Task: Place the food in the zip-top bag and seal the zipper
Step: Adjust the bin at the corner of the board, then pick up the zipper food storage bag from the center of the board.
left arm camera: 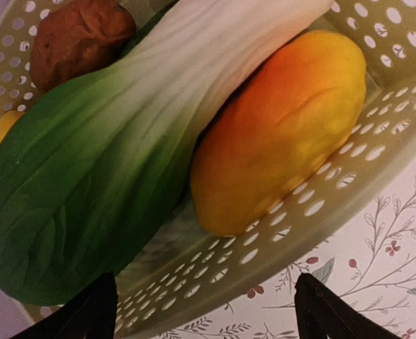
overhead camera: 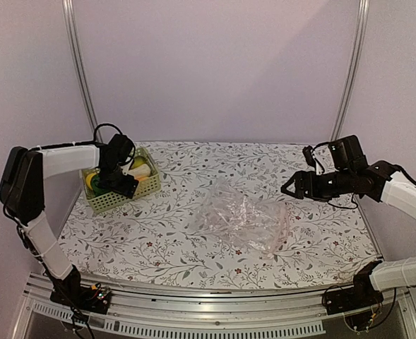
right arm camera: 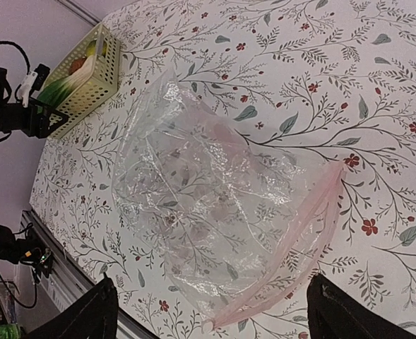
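The robot's right gripper should lower its open fingers onto the bag's pink zipper strip point(overhead camera: 284, 224) point(right arm camera: 288, 244) and close there, because that edge of the bag is flat on the table, nearest this gripper.
The food lies in a pale green slotted basket point(overhead camera: 116, 203) at the table's left. In the left wrist view I see a green-and-white leafy vegetable point(left arm camera: 102, 176), an orange-yellow fruit point(left arm camera: 278, 134), a brown piece point(left arm camera: 80, 39) and a bit of yellow lemon point(left arm camera: 1, 131). My left gripper point(overhead camera: 123, 187) hangs open just over the basket's near wall point(left arm camera: 264, 247), holding nothing. The clear zip-top bag point(overhead camera: 243, 222) lies crumpled mid-table, empty, its pale pink zipper point(right arm camera: 299, 240) along the right edge. My right gripper point(overhead camera: 290, 187) hovers open, up and to the right of the bag point(right arm camera: 208, 212).
The floral tablecloth point(overhead camera: 158, 247) covers the table. The basket point(right arm camera: 87, 78) stands near the left edge, close to the back-left frame post point(overhead camera: 80, 70). A metal rail point(overhead camera: 193, 318) runs along the near edge. The left gripper point(right arm camera: 24, 116) shows beside the basket in the right wrist view.
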Tool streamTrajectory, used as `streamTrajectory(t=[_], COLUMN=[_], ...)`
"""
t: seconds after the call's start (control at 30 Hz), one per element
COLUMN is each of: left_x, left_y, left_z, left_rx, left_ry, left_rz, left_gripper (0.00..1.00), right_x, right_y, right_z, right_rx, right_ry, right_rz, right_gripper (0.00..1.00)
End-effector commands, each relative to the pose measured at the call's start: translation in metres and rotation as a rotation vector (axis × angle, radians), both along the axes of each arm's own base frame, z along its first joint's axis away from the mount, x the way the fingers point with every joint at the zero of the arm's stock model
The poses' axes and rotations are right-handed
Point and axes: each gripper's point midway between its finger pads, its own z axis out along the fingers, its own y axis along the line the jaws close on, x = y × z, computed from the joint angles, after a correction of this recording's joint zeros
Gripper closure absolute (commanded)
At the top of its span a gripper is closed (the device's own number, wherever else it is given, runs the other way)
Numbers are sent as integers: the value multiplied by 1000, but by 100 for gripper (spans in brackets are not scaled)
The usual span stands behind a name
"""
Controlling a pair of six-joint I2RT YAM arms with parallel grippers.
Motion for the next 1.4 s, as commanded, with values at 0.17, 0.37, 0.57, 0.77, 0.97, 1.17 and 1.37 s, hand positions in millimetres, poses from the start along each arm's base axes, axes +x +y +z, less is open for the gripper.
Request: streamTrajectory(t=[0.17, 0.37, 0.57, 0.77, 0.97, 1.17, 1.37], left_x=[-37, -54, -71, -69, -57, -54, -54], left_y=[-68, -135, -217, -244, -252, -273, -290], left_z=[-4, 7, 25, 50, 106, 130, 112], left_rx=[-186, -273, -365, -327, -372, -466, -522], left_ry=[134, 154, 153, 115, -40, -102, -48], left_rz=[-133, -219, -321, -360, -355, -372, -362], left_gripper=[19, 22, 22, 19, 15, 16, 20], right_x=[-11, -9, -7, -15, -12, 8, 18], right_y=[-11, -19, -46, -54, -35, -13, 9], right_z=[-22, -53, -95, -126, -151, -159, -165], right_rx=[-21, -68, -119, -130, -72, 12, 106], right_ry=[45, 130, 280, 387, 457, 471, 508], right_rz=[-48, -107, -249, -291, -234, -202, -148], right_gripper=[9, 11, 31, 46, 49, 50, 86])
